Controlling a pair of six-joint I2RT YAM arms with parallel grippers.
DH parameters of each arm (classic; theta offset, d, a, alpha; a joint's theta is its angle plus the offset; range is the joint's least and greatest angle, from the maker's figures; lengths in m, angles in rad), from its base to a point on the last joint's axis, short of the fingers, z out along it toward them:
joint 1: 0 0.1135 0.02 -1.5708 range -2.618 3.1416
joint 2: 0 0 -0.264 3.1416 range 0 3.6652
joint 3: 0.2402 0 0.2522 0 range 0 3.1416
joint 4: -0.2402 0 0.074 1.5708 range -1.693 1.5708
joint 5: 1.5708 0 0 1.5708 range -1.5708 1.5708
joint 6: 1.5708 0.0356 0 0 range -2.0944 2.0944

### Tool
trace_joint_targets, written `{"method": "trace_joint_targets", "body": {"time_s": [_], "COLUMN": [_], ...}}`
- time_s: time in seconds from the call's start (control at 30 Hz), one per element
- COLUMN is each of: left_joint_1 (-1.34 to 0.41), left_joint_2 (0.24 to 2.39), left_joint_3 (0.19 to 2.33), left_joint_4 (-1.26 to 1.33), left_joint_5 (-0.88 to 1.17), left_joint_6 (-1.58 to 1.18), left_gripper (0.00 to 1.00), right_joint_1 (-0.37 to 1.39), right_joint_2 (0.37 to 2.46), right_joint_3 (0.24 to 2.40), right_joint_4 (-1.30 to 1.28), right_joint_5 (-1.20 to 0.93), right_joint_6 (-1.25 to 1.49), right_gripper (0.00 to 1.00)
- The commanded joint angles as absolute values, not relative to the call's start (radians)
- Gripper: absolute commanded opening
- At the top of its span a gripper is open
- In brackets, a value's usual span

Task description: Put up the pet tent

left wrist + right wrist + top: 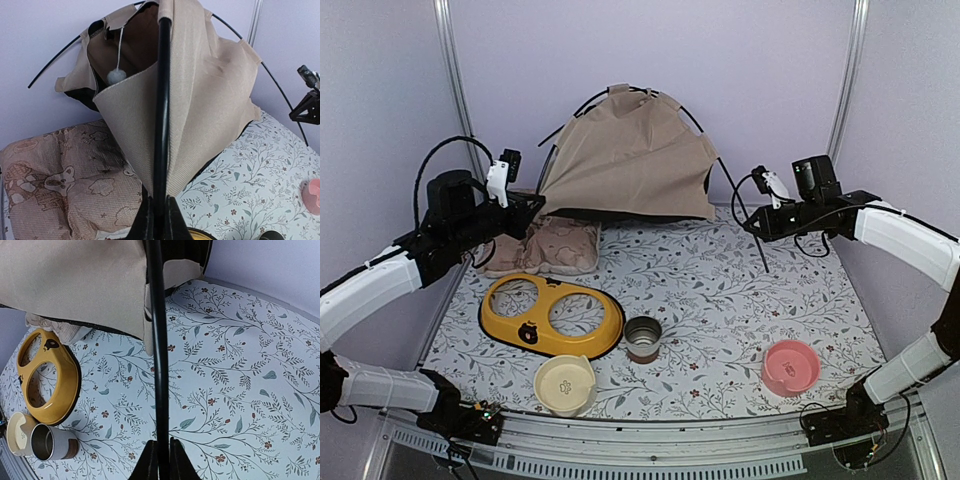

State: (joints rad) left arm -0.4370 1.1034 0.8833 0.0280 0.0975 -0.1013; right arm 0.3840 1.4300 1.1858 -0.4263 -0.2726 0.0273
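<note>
The tent's corner hangs over the cushion, so my left gripper lifts and shifts toward the right in the top view next, before releasing the black pole (538,198) (159,204).
The pet tent (630,160), tan fabric on thin black crossed poles, stands half-raised at the back of the table. My left gripper (535,205) is at its left corner, shut on a black pole (161,125) that runs up between the jaws (159,220) along the fabric edge (200,100). A white pom-pom (116,76) hangs inside the opening. My right gripper (752,222) is at the tent's right side, shut on another black pole (157,365) above the mat (160,460). The lower tip of that pole points down at the mat. Tent fabric (75,280) fills the upper left of the right wrist view.
A pinkish patterned cushion (545,245) lies left of the tent, partly under it. On the floral mat sit a yellow two-hole bowl stand (550,315), a metal cup (642,338), a cream bowl (565,385) and a pink bowl (790,366). Metal frame posts (455,70) flank the back wall.
</note>
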Motion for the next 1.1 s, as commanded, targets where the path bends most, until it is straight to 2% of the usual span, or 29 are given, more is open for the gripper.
{"method": "trace_joint_targets", "body": {"time_s": [0.0,0.1,0.33,0.67,0.87,0.93,1.07], "left_joint_1": [-0.422,-0.422,-0.422,-0.431,-0.433,-0.433,-0.430], "left_joint_2": [1.079,1.084,1.110,1.193,1.367,1.452,1.563], "left_joint_3": [0.896,0.904,0.963,1.110,1.264,1.339,1.428], "left_joint_4": [0.092,0.087,0.059,0.064,0.031,-0.012,-0.075], "left_joint_5": [0.102,0.103,0.124,0.259,0.340,0.326,0.260], "left_joint_6": [-0.112,-0.111,-0.099,-0.094,-0.092,-0.089,-0.094], "left_gripper": [0.00,0.00,0.00,0.00,0.03,0.08,0.39], "right_joint_1": [0.379,0.379,0.376,0.363,0.362,0.362,0.375], "right_joint_2": [1.428,1.400,1.283,0.907,0.819,0.808,0.791], "right_joint_3": [1.202,1.194,1.149,1.144,1.202,1.189,1.026], "right_joint_4": [-0.431,-0.431,-0.424,-0.416,-0.461,-0.441,-0.236], "right_joint_5": [-0.317,-0.324,-0.348,-0.331,-0.504,-0.580,-0.740], "right_joint_6": [0.021,0.027,0.052,0.081,0.078,0.098,0.228], "right_gripper": [0.07,0.00,0.00,0.00,0.00,0.00,0.00]}}
